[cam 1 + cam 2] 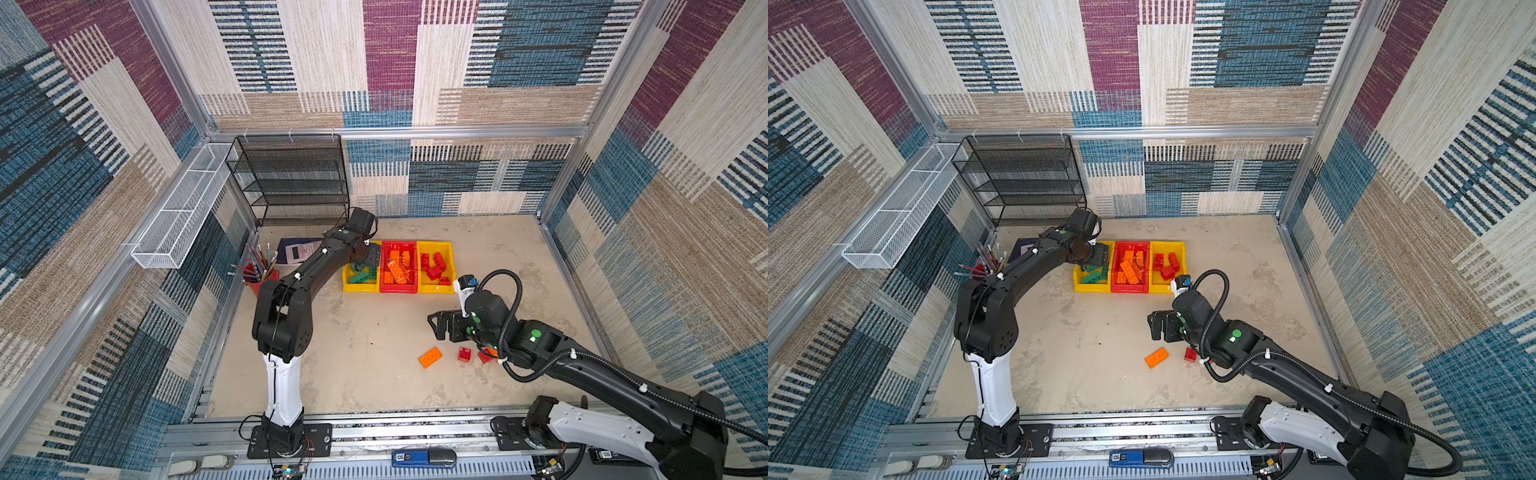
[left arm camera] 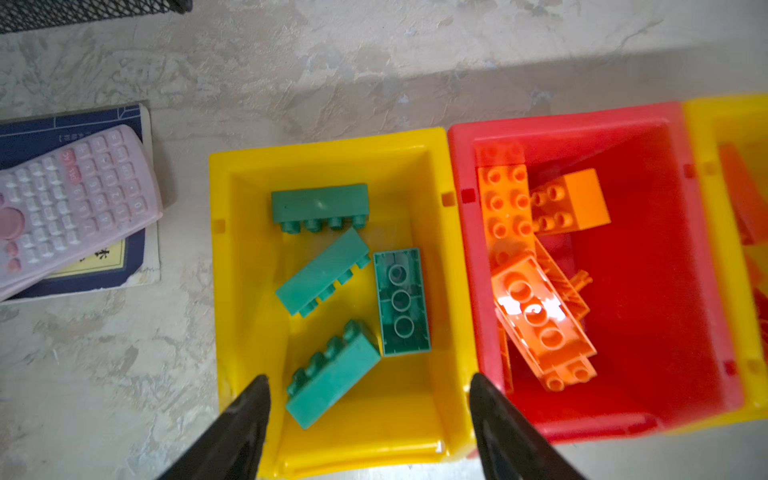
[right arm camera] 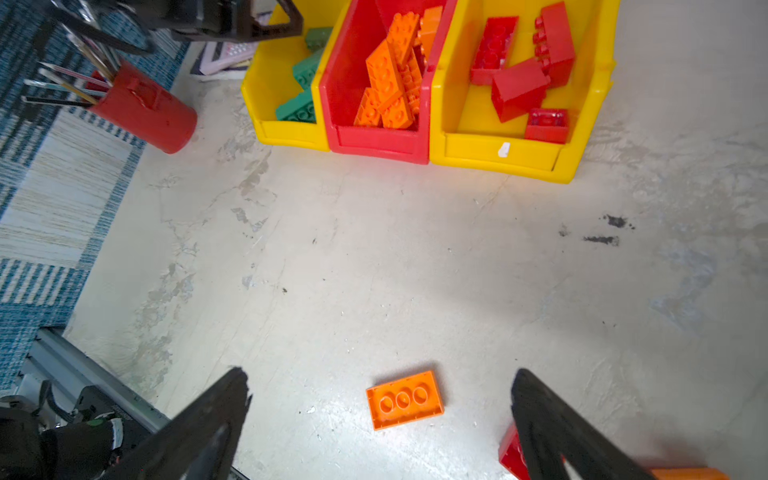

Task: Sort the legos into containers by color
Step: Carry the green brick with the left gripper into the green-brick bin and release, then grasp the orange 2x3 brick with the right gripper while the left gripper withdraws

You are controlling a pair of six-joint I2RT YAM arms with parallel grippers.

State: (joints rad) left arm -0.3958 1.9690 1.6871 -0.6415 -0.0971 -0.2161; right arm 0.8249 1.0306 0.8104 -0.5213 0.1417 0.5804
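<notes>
My right gripper tips downward and lowers back onto the upturned orange brick next, closing across its short ends, since both lie clear of other bricks.
Three containers stand side by side at the back in both top views. The left yellow bin holds green legos, the red bin orange ones, and the right yellow bin red ones. My left gripper hangs open over the left yellow bin, holding nothing; a tilted green brick lies in the bin beneath it. My right gripper is open above the table. An upturned orange brick lies below it. A red brick and another red and orange piece lie beside that arm.
A red pencil cup stands left of the bins, with a pink calculator on a blue book behind it. A black mesh rack fills the back left corner. A white wire basket hangs on the left wall.
</notes>
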